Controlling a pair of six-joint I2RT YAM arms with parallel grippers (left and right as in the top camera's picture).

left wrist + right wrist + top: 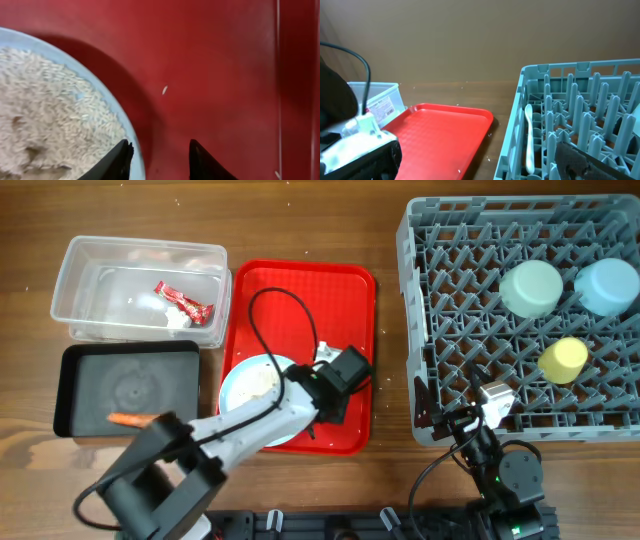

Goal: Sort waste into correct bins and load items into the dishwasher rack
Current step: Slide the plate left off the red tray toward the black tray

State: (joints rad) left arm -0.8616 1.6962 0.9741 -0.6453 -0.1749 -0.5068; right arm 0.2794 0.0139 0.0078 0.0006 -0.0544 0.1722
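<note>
The pale blue plate's rim is just below my left gripper, between its parted fingers, so the gripper will next lower astride that rim and close its fingers.
On the red serving tray [300,290] lies the pale blue plate [240,392], heaped with beige food scraps [45,115]. My left gripper [330,395] is at the plate's right edge; in the left wrist view its jaws [160,160] stand apart, one fingertip [120,160] over the plate rim [112,107], the other over bare tray. The clear tub [80,260] holds a red wrapper [183,301] and a white tissue [152,306]. An orange carrot piece [126,420] lies in the black tray [70,395]. My right gripper [450,420] is open at the rack's front left corner.
The grey dishwasher rack [420,300] holds a green bowl [530,287], a blue bowl [607,285], a yellow cup [563,360] and a white spoon [529,137] upright by its left wall. One stray grain [164,89] lies on the tray. A black cable [262,310] loops over the tray.
</note>
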